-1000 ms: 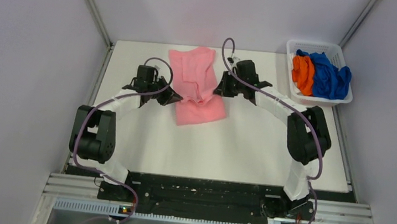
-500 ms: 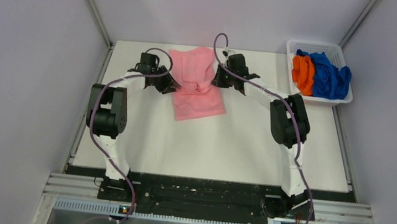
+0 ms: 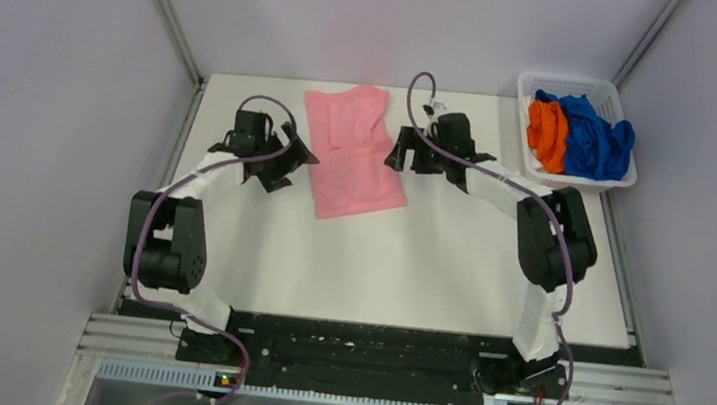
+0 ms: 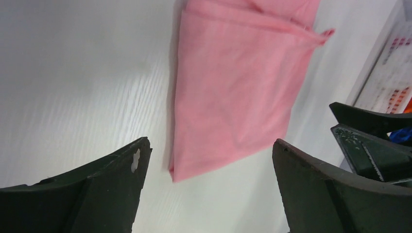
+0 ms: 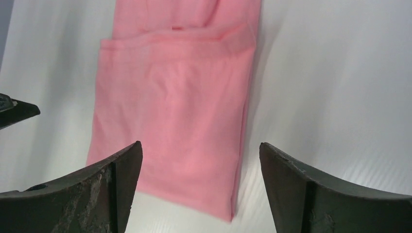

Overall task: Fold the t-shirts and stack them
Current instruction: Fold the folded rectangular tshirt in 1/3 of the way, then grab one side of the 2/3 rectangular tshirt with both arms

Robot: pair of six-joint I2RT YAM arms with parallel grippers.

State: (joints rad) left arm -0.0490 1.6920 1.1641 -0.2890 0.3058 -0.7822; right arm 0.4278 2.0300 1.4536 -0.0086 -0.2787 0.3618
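Note:
The pink t-shirt's nearest corner [image 3: 320,214] [image 4: 177,174] is below my left gripper and to its right in the top view. My left gripper should next move down and back onto it.
A light pink t-shirt [image 3: 352,157] lies flat on the white table [image 3: 409,258] at the back middle, folded into a long narrow shape. My left gripper [image 3: 288,163] is just left of it, open and empty, apart from the cloth. My right gripper [image 3: 404,157] is open and empty just right of it. In the left wrist view the pink t-shirt [image 4: 233,92] lies ahead of the left gripper [image 4: 210,143]. In the right wrist view the pink t-shirt [image 5: 180,126] lies ahead of the right gripper [image 5: 200,144]. An orange t-shirt [image 3: 546,132] and a blue t-shirt [image 3: 593,137] lie crumpled in the basket.
The white plastic basket [image 3: 608,88] stands at the back right corner of the table. Grey walls close in the table on the left, back and right. Both arm bases sit on the black rail [image 3: 358,358] at the near edge.
Both grippers have gone from shut to open and let go of the pink t-shirt. Its lifted part now lies flat on the rest. Each gripper has drawn back sideways from the cloth.

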